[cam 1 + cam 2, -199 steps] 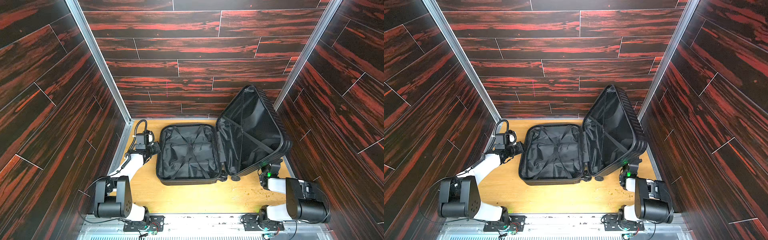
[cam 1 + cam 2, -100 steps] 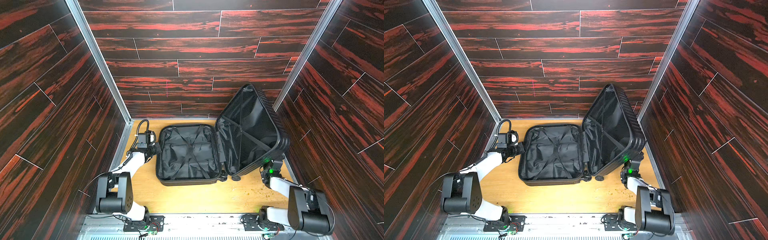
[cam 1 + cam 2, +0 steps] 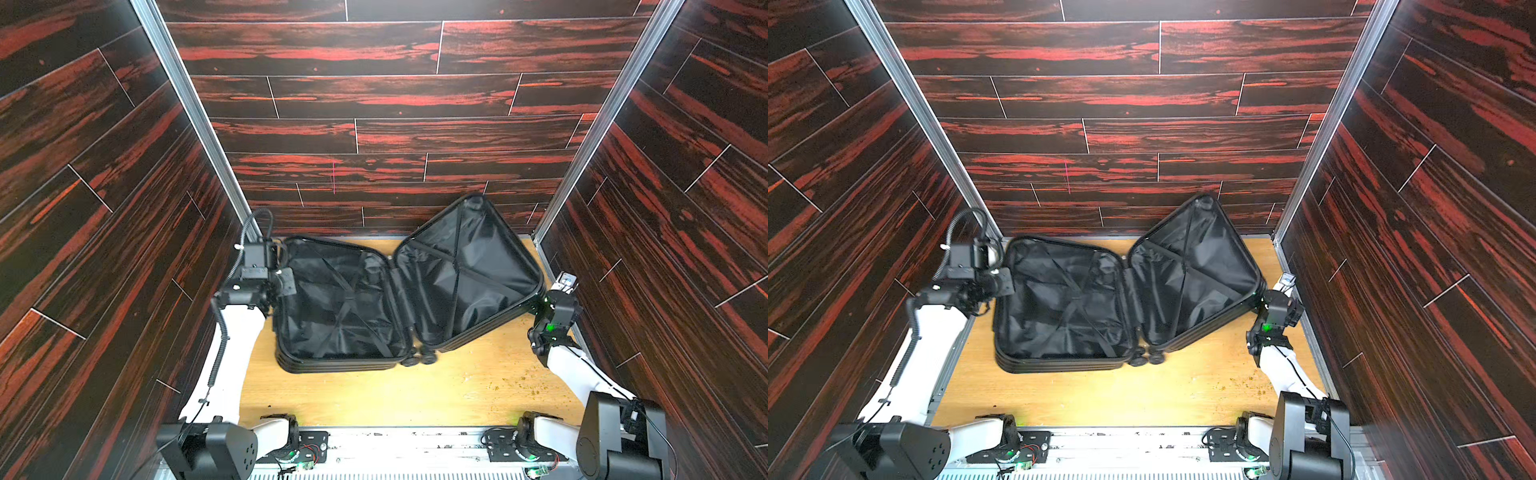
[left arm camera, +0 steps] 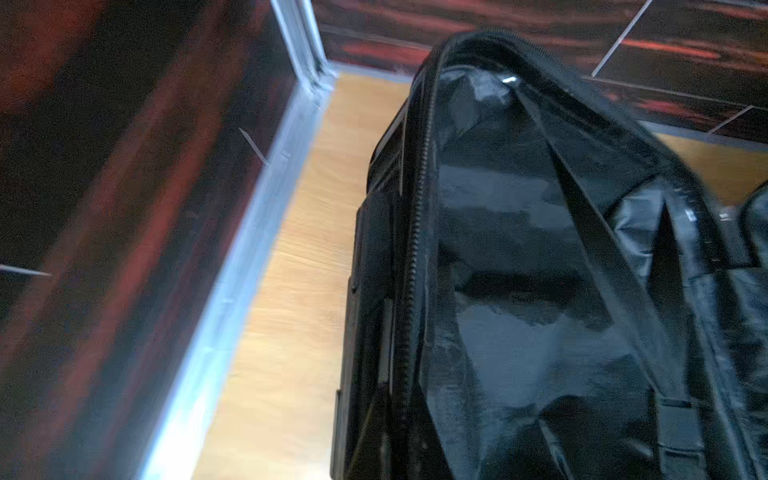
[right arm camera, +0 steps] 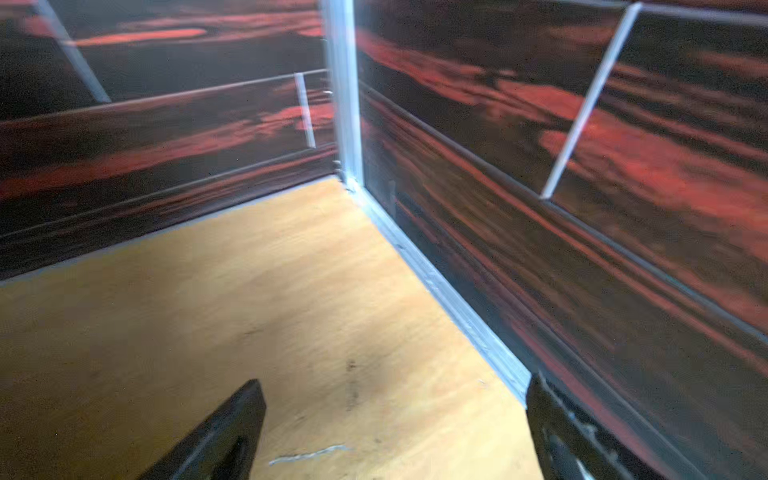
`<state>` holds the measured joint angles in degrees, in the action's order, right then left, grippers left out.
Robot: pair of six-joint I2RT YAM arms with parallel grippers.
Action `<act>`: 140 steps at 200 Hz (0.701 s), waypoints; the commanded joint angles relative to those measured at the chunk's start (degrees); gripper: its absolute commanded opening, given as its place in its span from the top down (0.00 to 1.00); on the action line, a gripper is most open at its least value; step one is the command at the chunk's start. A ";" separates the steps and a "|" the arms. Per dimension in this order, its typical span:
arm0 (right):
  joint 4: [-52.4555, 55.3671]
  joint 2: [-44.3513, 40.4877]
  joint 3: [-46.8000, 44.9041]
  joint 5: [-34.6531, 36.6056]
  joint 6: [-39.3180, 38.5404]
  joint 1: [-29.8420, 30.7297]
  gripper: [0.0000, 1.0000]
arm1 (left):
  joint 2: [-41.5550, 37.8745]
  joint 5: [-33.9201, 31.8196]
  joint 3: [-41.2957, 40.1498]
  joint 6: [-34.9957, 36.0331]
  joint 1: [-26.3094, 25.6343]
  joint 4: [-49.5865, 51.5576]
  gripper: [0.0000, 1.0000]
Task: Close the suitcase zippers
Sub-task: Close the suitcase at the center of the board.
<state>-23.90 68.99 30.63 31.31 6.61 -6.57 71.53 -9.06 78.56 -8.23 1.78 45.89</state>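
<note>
Next, my right gripper needs to tilt its empty open fingers down and bring them across to straddle the outer rim [image 3: 521,245] of the suitcase's right half, which lies beside it, toward the hinge.
The black suitcase [image 3: 340,316] lies open on the wooden floor in both top views, its left half slightly lifted at the outer side and its lid [image 3: 465,282] tilted up on the right. My left gripper [image 3: 279,286] is at the left half's outer rim. The left wrist view shows it [image 4: 399,424] shut on the zipper track [image 4: 415,232] there, one finger on each side. No pull tab is clearly visible. My right gripper [image 3: 562,291] hangs just beyond the lid's right edge, near the wall. Its fingers [image 5: 249,399] stand wide open over bare floor, nothing between them.
Dark red plank walls [image 3: 124,249] close in on three sides, with metal corner posts [image 5: 345,124]. The suitcase wheels [image 3: 419,357] face the front. Small crumbs [image 3: 515,382] dot the floor at front right. Bare wooden floor [image 3: 374,395] lies between the case and the arm bases.
The lid's outer edge has shifted left and lower in the picture. My right arm has moved from under the lid toward the back along the right wall. The left gripper has shut on the rim.
</note>
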 commanded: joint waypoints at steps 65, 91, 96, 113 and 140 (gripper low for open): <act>20.32 1.17 15.12 -6.88 0.08 -0.80 0.01 | 6.27 -2.85 31.08 7.58 0.50 14.96 1.00; 25.14 2.59 19.54 -18.73 -1.77 -0.81 0.01 | 10.21 -2.73 39.22 8.29 0.50 18.06 1.00; 26.46 3.25 20.64 -21.67 -2.03 -0.87 0.02 | 10.96 -2.63 40.77 8.27 0.50 18.53 1.00; 30.77 5.38 24.07 -34.29 -3.81 -0.81 0.09 | 13.42 -1.59 45.05 7.94 0.48 19.60 1.00; 32.21 8.71 25.79 -49.21 -3.48 -0.34 0.17 | 17.23 0.98 50.98 6.75 0.50 21.44 1.00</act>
<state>3.05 74.35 54.89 0.32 3.99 -7.25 88.66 -11.57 121.99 0.64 2.22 71.99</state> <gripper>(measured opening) 0.856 0.089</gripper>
